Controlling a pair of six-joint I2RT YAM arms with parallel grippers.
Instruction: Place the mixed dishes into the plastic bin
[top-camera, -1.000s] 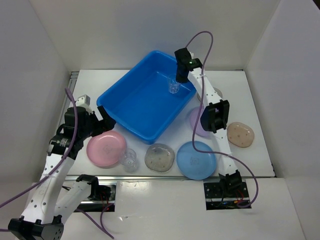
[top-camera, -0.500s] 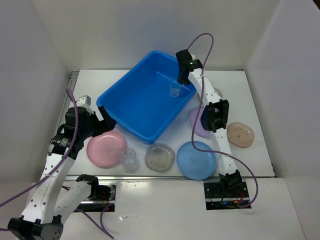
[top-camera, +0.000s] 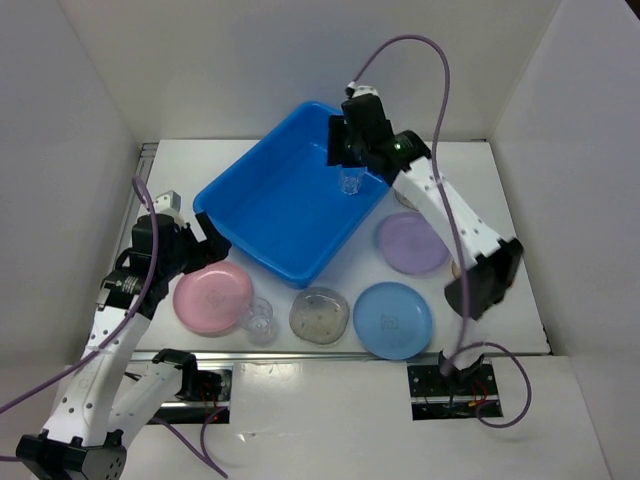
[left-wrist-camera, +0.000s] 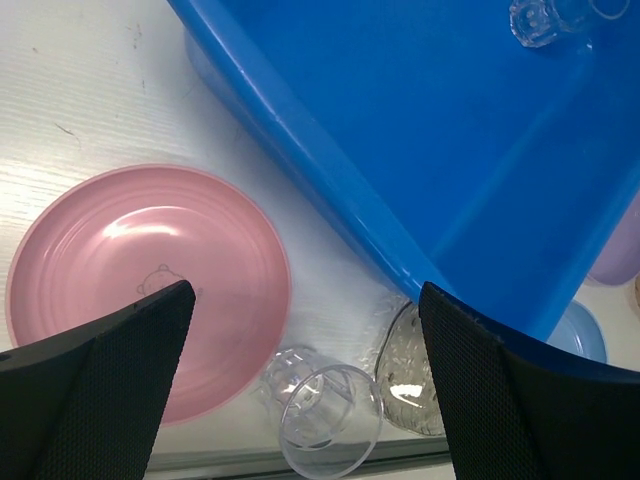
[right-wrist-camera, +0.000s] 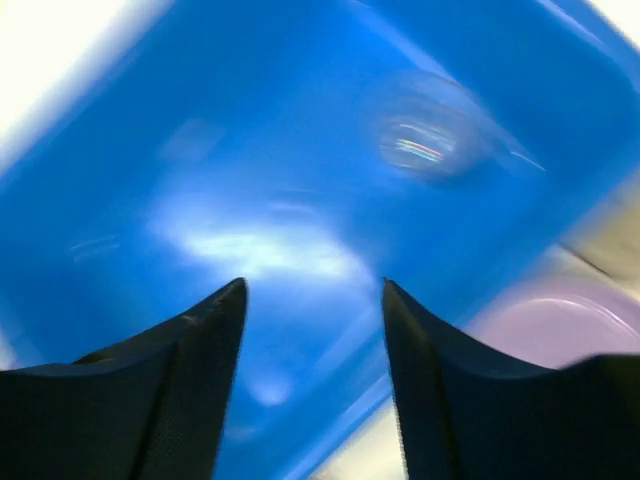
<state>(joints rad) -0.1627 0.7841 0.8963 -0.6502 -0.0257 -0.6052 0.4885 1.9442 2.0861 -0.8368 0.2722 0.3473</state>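
Observation:
I will swing my right gripper back and to its left in the top view, then down onto the clear cup's rim, because that cup lies there outside the bin.
The blue plastic bin (top-camera: 285, 205) stands at the table's middle back, and one clear ribbed cup (top-camera: 349, 181) rests inside near its far right wall. My right gripper (top-camera: 343, 150) hovers above that cup, open, with nothing between its fingers (right-wrist-camera: 215, 330); the cup (right-wrist-camera: 425, 135) looks blurred in the right wrist view. Open and empty, my left gripper (top-camera: 212, 243) hangs by the bin's left corner, above the pink plate (left-wrist-camera: 140, 270) and a second clear cup (left-wrist-camera: 325, 405). In front of the bin lie a speckled plate (top-camera: 320, 313) and a blue plate (top-camera: 392, 319), and a lavender plate (top-camera: 412, 243) lies to its right.
White walls enclose the table on three sides. My right arm's elbow (top-camera: 485, 280) hangs over the table's right side and hides what lies under it. The bin's near rim (left-wrist-camera: 330, 190) runs close to the left gripper.
My right gripper has opened and let go of the clear cup, which now rests in the bin. The gripper shifted slightly left, and its elbow swung out to the right. The left arm stayed still.

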